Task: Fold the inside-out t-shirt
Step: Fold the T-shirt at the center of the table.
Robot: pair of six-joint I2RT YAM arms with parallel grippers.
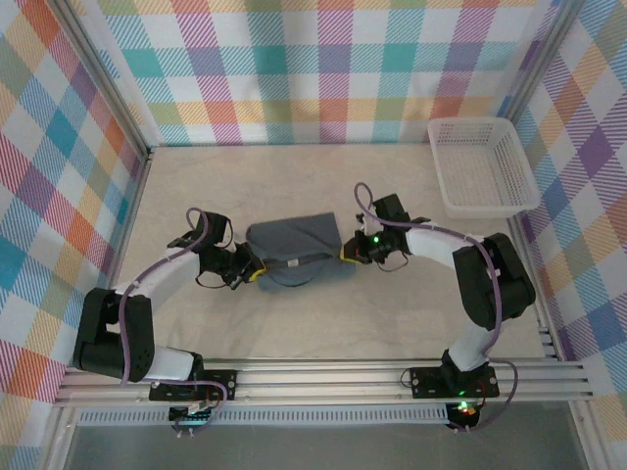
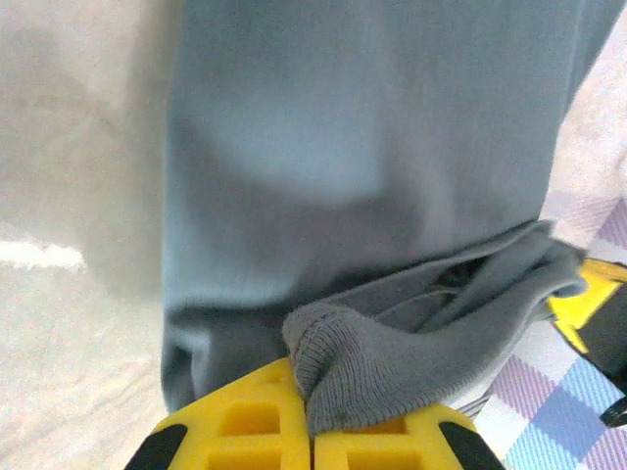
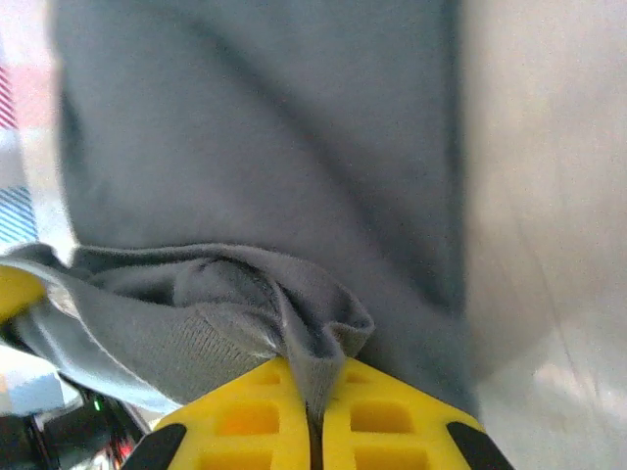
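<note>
The cloth between is uncovered, so I will next move the pinched fold in my left gripper outward to the t-shirt's far edge (image 1: 257, 227) and let go.
The inside-out t-shirt (image 1: 299, 250) is a slate blue-grey bundle, partly folded, in the middle of the table between my two arms. My left gripper (image 1: 251, 273) is shut on the shirt's near left corner; in the left wrist view a ribbed fold of the t-shirt (image 2: 392, 362) is pinched between the yellow fingers (image 2: 235, 421). My right gripper (image 1: 350, 252) is shut on the right edge; in the right wrist view a ridge of the t-shirt (image 3: 318, 343) disappears between its yellow fingers (image 3: 392, 421). A band of cloth stretches between both grippers above the rest.
A white mesh basket (image 1: 482, 164) stands at the back right corner. The pale tabletop (image 1: 294, 176) is ringed by checked walls. An aluminium rail (image 1: 323, 377) with the arm bases runs along the near edge.
</note>
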